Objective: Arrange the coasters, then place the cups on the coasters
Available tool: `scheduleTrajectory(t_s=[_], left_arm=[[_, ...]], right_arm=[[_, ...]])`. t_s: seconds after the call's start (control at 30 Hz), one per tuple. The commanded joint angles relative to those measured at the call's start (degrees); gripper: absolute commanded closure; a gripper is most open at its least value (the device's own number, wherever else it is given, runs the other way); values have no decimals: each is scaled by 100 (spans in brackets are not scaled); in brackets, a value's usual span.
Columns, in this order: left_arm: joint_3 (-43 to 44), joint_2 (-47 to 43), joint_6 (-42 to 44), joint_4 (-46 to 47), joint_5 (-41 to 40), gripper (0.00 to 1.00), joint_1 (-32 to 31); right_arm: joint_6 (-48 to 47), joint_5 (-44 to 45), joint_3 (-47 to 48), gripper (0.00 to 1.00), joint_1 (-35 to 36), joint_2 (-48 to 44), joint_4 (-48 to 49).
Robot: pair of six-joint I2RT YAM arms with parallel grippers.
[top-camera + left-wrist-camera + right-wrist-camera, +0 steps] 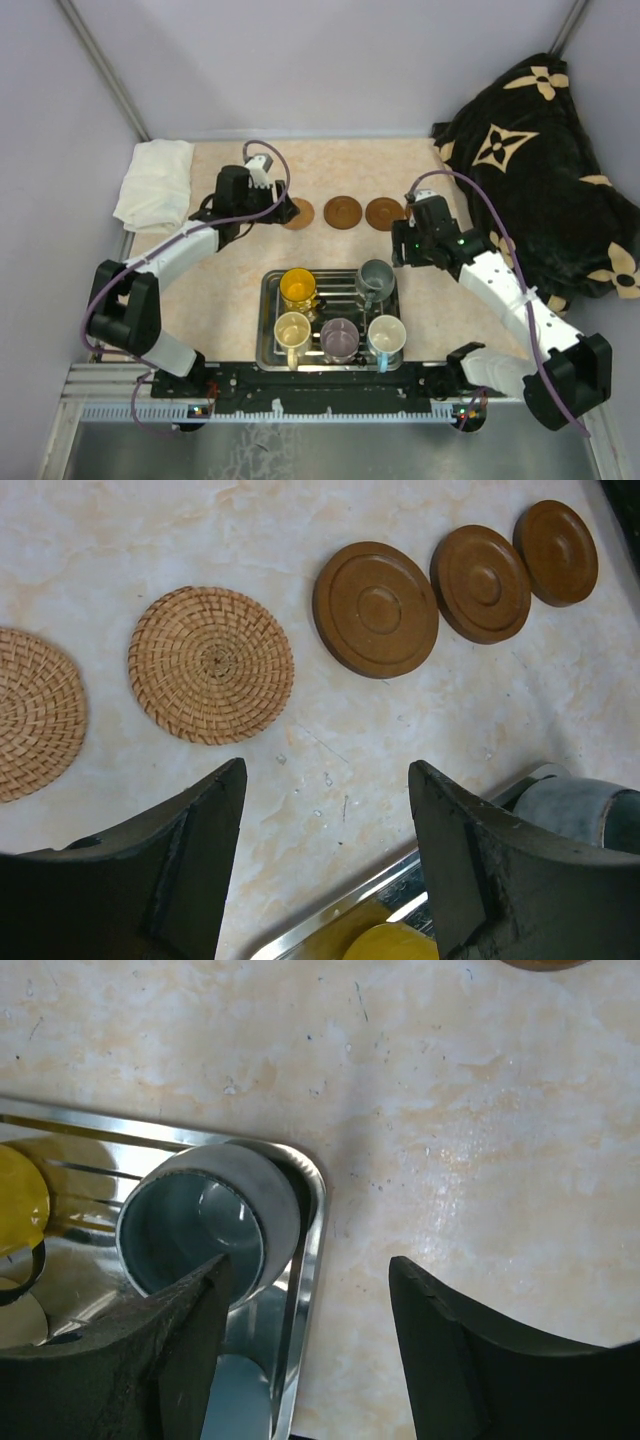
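The open fingers of my right gripper are still above the grey-green cup and off to its side, so I need to move down and toward the tray's corner, onto the cup's rim.
In the left wrist view five coasters lie in a row on the table: two woven tan ones (212,663) (30,715) and three brown wooden discs (375,608) (480,582) (556,552). The top view shows the wooden coasters (342,212) (384,213); my left arm hides one of the woven ones. My left gripper (325,770) (285,210) hangs open and empty between the row and the tray. Five cups stand in the steel tray (268,300): yellow (298,287), grey-green (375,277), cream (292,330), purple (339,338), white with blue handle (386,335). My right gripper (308,1265) (405,245) is open over the tray's corner beside the grey-green cup (210,1225).
A folded white cloth (155,183) lies at the back left of the table. A black blanket with tan flower marks (540,170) is heaped along the right side. Grey walls close in the table at the back and sides.
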Motion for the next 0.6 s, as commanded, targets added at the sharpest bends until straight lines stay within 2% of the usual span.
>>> scheduleTrajectory(t_s=[0.0, 0.13, 0.37, 0.57], left_arm=[[46, 17, -53, 365, -53, 28, -136], [288, 105, -32, 182, -119, 28, -264], [188, -69, -31, 88, -303, 28, -303], [-287, -460, -109, 488, -638, 28, -302]], right_arm=[[145, 112, -105, 35, 74, -299, 75], [93, -26, -207, 36, 74, -266, 288], [124, -187, -218, 40, 162, 0, 409], [135, -121, 31, 44, 426, 504, 343]])
